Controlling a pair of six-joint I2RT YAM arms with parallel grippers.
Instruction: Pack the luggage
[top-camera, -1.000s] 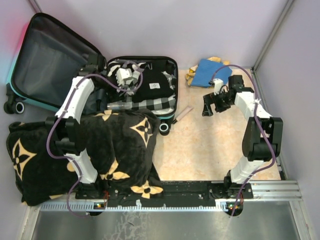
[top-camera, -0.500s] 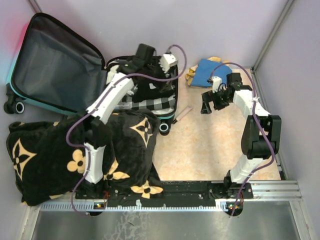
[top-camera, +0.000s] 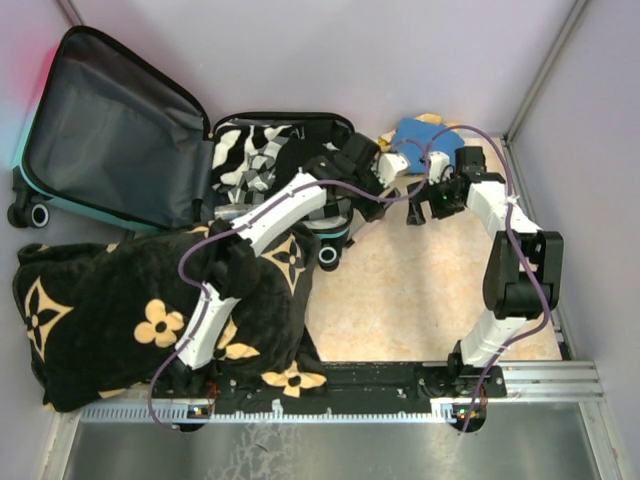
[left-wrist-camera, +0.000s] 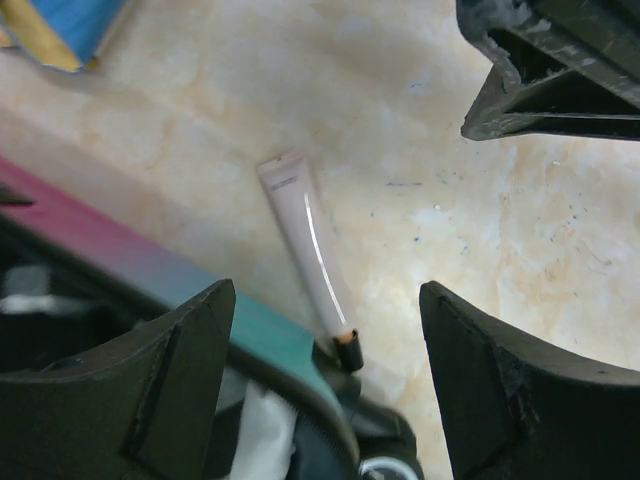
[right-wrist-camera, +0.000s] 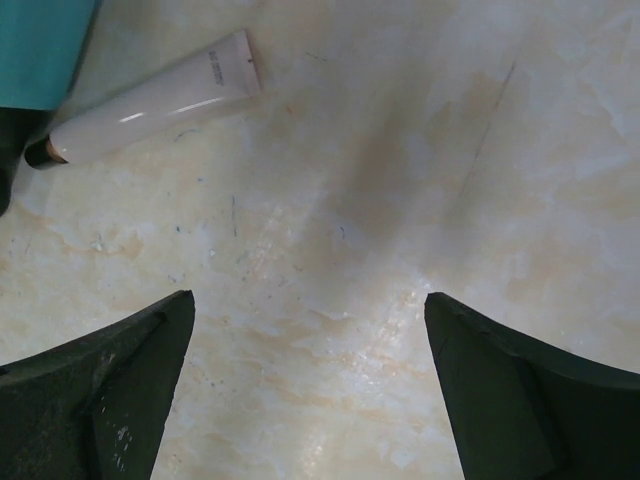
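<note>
The tube's end with the cap lies on the table close beside the luggage's wheel, so the left gripper next needs to go down past the luggage's rim onto the middle of the pale pink tube, with one finger on each side.
The luggage lies open at the back left, its grey-lined lid leaning back and its base holding black, white and checked clothes. My left gripper reaches across the base to just past its right rim, jaws open and empty. In the left wrist view its open gripper hovers over a pale pink tube with a black cap, lying beside the teal-pink rim. My right gripper hangs open close by; in its own view the gripper frames bare table, the tube up left.
A big black blanket with tan flowers covers the near left under the left arm. A blue cloth on something yellow lies at the back right. A finger of the right gripper shows close to my left one. Walls close in both sides.
My left arm has swung right from above the luggage's contents to beyond its right rim, over the tube. The right gripper has barely moved. Both jaws stay open.
</note>
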